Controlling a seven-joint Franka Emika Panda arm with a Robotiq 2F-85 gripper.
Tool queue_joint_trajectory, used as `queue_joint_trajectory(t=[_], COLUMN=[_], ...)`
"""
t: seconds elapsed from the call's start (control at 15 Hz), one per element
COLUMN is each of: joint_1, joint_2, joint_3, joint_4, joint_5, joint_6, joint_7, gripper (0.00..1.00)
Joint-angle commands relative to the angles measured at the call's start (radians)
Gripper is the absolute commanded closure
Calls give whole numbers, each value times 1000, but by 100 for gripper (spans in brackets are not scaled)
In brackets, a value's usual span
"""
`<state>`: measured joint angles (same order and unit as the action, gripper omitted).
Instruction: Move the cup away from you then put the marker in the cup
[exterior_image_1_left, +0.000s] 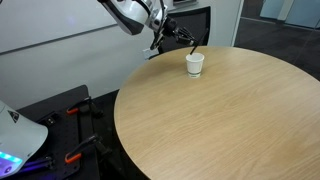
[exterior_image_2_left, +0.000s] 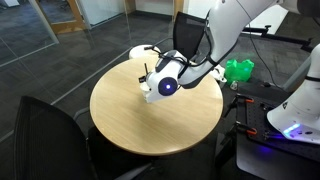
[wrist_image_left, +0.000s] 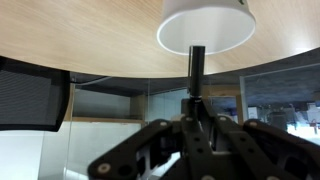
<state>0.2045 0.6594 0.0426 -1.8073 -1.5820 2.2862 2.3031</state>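
The gripper carries the dark marker down a little and toward the white cup next, into the cup's opening (exterior_image_1_left: 195, 56) (wrist_image_left: 206, 31).
The white cup (exterior_image_1_left: 195, 64) stands upright near the far edge of the round wooden table (exterior_image_1_left: 230, 120). My gripper (exterior_image_1_left: 176, 36) hovers just behind and above it, shut on the thin dark marker (exterior_image_1_left: 187, 44). The marker slants down with its tip close over the cup's rim. In the wrist view the picture stands upside down. There the cup (wrist_image_left: 205, 25) is at the top and the marker (wrist_image_left: 196, 75) runs from my gripper (wrist_image_left: 195, 118) straight toward the cup's mouth. In an exterior view my gripper (exterior_image_2_left: 163, 82) hides most of the cup.
A black chair (exterior_image_1_left: 190, 22) stands right behind the table near the cup. Another dark chair (exterior_image_2_left: 50, 135) sits at the table's other side. A green object (exterior_image_2_left: 238, 70) lies off the table by the robot base. The table edge is close to the cup.
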Motion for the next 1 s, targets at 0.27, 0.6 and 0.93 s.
queue_joint_trajectory(t=[0.27,0.6,0.93], joint_1=[-7,-6,-2], joint_2=[90,133,151], joint_3=[15,16,15], joint_4=[77,105,121], joint_5=[-20,-18,-19], joint_6=[-60,-61,-61], joint_7=[14,7,4], gripper=[97,97,97])
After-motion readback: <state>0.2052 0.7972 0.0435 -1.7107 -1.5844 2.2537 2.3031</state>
